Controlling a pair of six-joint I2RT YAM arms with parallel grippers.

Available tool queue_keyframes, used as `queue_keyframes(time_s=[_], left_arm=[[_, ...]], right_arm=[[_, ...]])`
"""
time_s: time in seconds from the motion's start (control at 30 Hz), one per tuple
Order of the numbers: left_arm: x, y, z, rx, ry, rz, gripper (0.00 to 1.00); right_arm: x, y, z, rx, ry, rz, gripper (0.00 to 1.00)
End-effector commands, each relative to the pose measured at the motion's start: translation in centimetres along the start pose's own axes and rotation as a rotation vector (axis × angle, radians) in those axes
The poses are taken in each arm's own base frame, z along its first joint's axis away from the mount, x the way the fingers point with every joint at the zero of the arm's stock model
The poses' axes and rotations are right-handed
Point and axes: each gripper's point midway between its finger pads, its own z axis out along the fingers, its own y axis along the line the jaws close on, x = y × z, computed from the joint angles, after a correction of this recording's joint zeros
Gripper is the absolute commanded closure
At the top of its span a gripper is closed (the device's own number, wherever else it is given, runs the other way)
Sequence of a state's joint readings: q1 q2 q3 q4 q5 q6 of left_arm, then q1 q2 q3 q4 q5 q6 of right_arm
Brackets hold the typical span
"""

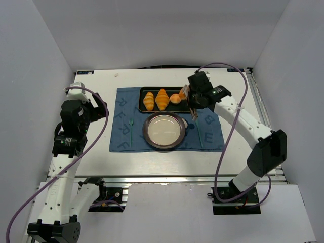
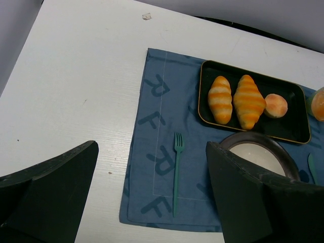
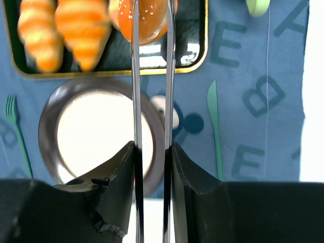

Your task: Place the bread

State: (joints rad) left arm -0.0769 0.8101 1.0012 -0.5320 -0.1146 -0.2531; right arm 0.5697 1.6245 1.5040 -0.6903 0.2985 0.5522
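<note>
Next I need to draw my right gripper back from the tray, swing the bread over the round plate [image 1: 147, 132], lower and release the tongs' blades, since that plate is empty.
The bread [image 3: 151, 20], a glossy orange-brown roll, is pinched between the tips of metal tongs [image 3: 135, 76] at the right end of the black tray [image 3: 200, 55]. My right gripper [image 3: 152, 147] is shut on the tongs' two blades. From above, the bread [image 1: 183, 94] shows just left of the right gripper [image 1: 195, 98]. Whether the bread rests on the tray or hangs above it I cannot tell. The round plate [image 1: 147, 132] lies just in front of the tray. My left gripper [image 2: 152, 147] is open with nothing in it, over the table left of the placemat.
On the tray lie two ridged croissants [image 1: 149, 100] [image 1: 162, 98] and a paler bun [image 1: 175, 98]. A blue placemat [image 1: 121, 142] lies under tray and plate. A green fork [image 1: 130, 130] is left of the plate, a green knife [image 3: 215, 126] right of it.
</note>
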Motion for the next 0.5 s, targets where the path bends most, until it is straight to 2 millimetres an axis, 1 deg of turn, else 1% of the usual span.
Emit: queue_keyframes(time_s=[0.0, 0.03, 0.07, 0.1, 0.13, 0.17, 0.2, 0.23, 0.27, 0.33, 0.37, 0.43, 0.47], left_arm=[[-0.9, -0.4, -0.8, 0.014, -0.015, -0.009, 0.02], [-0.9, -0.3, -0.9, 0.010, -0.012, -0.008, 0.02], [-1.0, -0.2, -1.1, 0.007, -0.016, -0.010, 0.02], [-0.9, -0.1, -1.2, 0.002, -0.016, -0.010, 0.02], [-0.8, 0.0, -1.3, -0.006, -0.015, -0.013, 0.02], [-0.8, 0.1, -1.5, -0.011, -0.016, -0.016, 0.02], [-0.6, 0.2, -1.7, -0.013, -0.013, -0.019, 0.02], [-0.6, 0.2, -1.9, -0.013, -0.015, -0.030, 0.02], [-0.5, 0.2, -2.0, -0.012, -0.016, -0.036, 0.02], [-0.2, 0.1, -2.4, -0.003, -0.020, -0.053, 0.02], [0.0, 0.1, -2.5, 0.000, -0.018, -0.058, 0.02], [0.2, 0.2, -2.8, 0.001, -0.018, -0.067, 0.02], [0.3, 0.2, -2.9, 0.003, -0.019, -0.069, 0.02]], right_arm=[[0.3, 0.5, -4.0, -0.022, -0.032, -0.109, 0.66], [1.8, 0.4, -3.9, -0.027, -0.004, -0.138, 0.66], [2.9, 1.2, -5.0, -0.065, 0.003, -0.170, 0.66], [3.9, 1.7, -5.4, -0.090, 0.016, -0.190, 0.66], [5.3, 1.7, -5.8, -0.103, 0.034, -0.208, 0.66], [6.7, 2.6, -6.3, -0.132, 0.048, -0.237, 0.66], [7.6, 3.1, -6.6, -0.151, 0.061, -0.245, 0.66], [8.9, 3.0, -6.8, -0.157, 0.079, -0.256, 0.65], [10.0, 3.8, -7.1, -0.181, 0.089, -0.277, 0.65], [11.5, 4.4, -7.4, -0.206, 0.107, -0.276, 0.65], [13.0, 4.5, -7.3, -0.206, 0.128, -0.297, 0.65], [14.1, 4.6, -7.1, -0.213, 0.141, -0.297, 0.65], [15.1, 4.5, -6.9, -0.210, 0.156, -0.306, 0.65]])
